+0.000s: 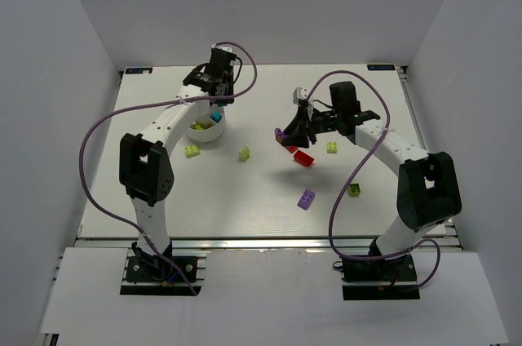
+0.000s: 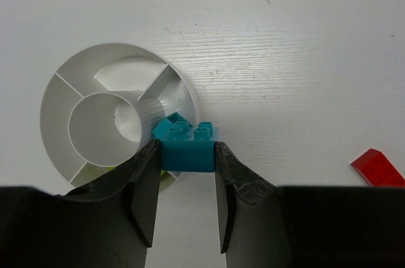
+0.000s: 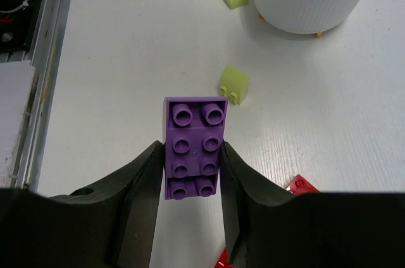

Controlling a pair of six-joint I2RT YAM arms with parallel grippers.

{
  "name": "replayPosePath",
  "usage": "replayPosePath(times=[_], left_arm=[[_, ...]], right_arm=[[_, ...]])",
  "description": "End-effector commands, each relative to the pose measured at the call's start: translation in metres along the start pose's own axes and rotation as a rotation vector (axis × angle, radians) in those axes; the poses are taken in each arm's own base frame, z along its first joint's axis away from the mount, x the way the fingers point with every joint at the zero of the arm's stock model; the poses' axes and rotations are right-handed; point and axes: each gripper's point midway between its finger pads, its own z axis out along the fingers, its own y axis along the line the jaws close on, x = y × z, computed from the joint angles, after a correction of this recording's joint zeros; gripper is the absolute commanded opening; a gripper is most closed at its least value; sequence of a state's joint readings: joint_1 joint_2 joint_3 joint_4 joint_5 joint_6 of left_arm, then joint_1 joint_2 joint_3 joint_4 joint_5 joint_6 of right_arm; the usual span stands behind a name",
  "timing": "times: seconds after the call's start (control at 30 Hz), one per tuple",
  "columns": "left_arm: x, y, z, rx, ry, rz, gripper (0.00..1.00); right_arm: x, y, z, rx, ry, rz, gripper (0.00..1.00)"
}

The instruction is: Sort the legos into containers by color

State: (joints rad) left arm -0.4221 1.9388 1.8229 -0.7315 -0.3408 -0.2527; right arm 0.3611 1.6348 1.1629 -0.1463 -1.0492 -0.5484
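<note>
Next, the left gripper moves down and to the left in its wrist view before releasing the cyan lego, since the wedge holding cyan lies there.
My left gripper [image 2: 185, 157] is shut on a cyan lego [image 2: 187, 149], held above the right edge of the white divided dish [image 2: 48, 100]. A second cyan lego [image 2: 174, 119] lies in the wedge right under it, and a lime one [image 2: 100, 171] shows in a neighbouring wedge. My right gripper [image 3: 193, 154] is shut on a purple two-by-four lego [image 3: 193, 130] and holds it above the table, right of the dish [image 1: 204, 139]. In the top view the left gripper [image 1: 214, 109] is over the dish and the right gripper [image 1: 287, 135] is near mid-table.
Loose on the table are lime legos [image 1: 192, 151] [image 1: 245, 153] [image 1: 333, 148], a darker green one [image 1: 356, 189], a purple one [image 1: 306, 199] and red ones [image 1: 303, 158]. White walls enclose the table on three sides.
</note>
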Motion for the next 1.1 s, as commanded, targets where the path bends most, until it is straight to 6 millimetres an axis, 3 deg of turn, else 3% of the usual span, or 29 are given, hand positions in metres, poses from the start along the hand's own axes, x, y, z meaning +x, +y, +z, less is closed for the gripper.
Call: replayPosePath(times=[0.0,0.3,0.6,0.7,0.83,1.07], left_arm=[[-0.011,0.015,-0.004,-0.061,-0.02,-0.03,0.06],[-0.011,0.023,0.026,-0.108,0.013,-0.02,0.06],[-0.001,0.024,0.043,-0.106,0.041,-0.025,0.09],[-0.001,0.024,0.045,-0.109,0.041,-0.025,0.17],[0.001,0.025,0.045,-0.115,0.046,-0.024,0.38],[0.0,0.027,0.042,-0.12,0.041,-0.031,0.58]], right_arm=[[-0.017,0.003,-0.006,0.007,-0.036,-0.052,0.03],[-0.015,0.004,-0.007,0.007,-0.036,-0.042,0.04],[-0.013,0.004,-0.009,0.011,-0.035,-0.038,0.04],[-0.013,0.003,-0.008,0.009,-0.035,-0.035,0.04],[-0.013,0.003,-0.008,0.009,-0.035,-0.034,0.04],[-0.013,0.002,-0.008,0.006,-0.035,-0.036,0.04]])
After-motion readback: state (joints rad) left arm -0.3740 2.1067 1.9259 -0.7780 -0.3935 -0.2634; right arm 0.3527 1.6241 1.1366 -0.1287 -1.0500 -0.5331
